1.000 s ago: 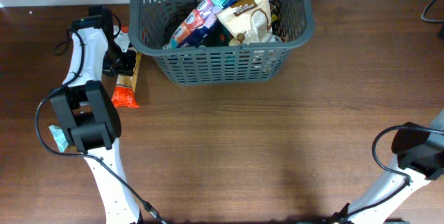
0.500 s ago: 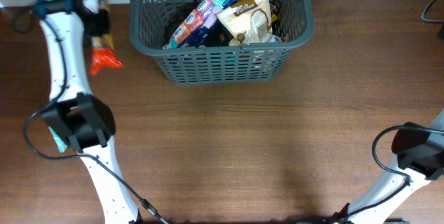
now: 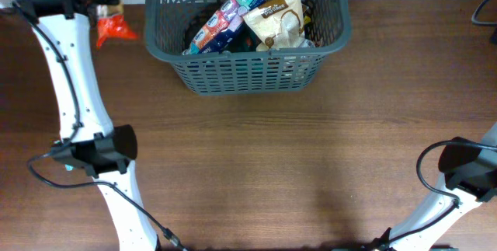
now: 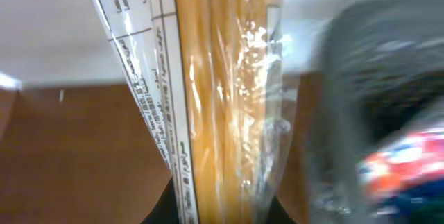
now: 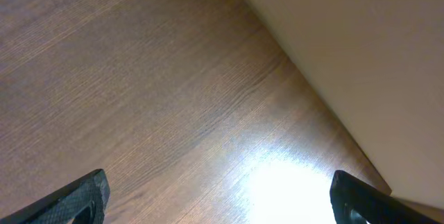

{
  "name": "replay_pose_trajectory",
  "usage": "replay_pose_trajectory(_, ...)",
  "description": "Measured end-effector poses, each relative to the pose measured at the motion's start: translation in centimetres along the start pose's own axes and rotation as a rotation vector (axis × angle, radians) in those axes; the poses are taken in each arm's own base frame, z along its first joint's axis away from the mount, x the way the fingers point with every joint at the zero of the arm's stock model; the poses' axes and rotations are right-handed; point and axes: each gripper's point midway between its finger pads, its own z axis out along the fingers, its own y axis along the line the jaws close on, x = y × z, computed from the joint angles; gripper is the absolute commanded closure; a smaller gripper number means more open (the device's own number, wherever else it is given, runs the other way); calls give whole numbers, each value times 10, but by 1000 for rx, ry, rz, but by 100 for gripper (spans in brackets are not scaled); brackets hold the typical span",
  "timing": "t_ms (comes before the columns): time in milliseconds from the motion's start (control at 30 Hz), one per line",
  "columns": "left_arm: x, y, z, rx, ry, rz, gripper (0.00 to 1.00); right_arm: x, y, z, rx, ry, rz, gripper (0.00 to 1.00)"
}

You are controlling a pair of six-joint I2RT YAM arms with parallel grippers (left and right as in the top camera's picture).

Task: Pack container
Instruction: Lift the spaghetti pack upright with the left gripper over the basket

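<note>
Next, my left gripper rises over the basket's side and lowers onto the packets inside to release, as they lie to its right in the overhead view.
The container [image 3: 248, 68] is a dark grey lattice basket at the back middle of the table, holding several packets. Its blurred wall also shows at the right of the left wrist view [image 4: 361, 99]. My left gripper [image 3: 105, 10] is shut on a clear packet of spaghetti with an orange-red end [image 3: 116, 27], lifted above the table just left of the basket. In the left wrist view the spaghetti packet [image 4: 222, 99] hangs between the fingers. My right gripper [image 5: 218, 193] is open and empty over bare wood.
A small teal packet [image 3: 66, 158] lies under the left arm's elbow. The right arm's elbow [image 3: 466, 169] sits at the right edge. A pale wall runs past the table's far edge [image 5: 361, 57].
My left gripper has lifted the spaghetti packet off the table and carried it up and toward the back left, beside the basket's left rim. The right arm has not moved.
</note>
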Motion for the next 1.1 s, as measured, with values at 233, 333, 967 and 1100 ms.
replay_pose_trajectory(233,-47,-51,-77,47,-188,80,98,0,0,0,0,0,0,1)
replay_pose_trajectory(333,-61,-68,-112,41,-262,107,98,0,0,0,0,0,0,1)
replay_pose_trajectory(967,-66,-76,-148,-81,-299,198,98,0,0,0,0,0,1,1)
replay_pose_trajectory(1100,-65,-66,-149,-148,-287,203,98,0,0,0,0,0,0,1)
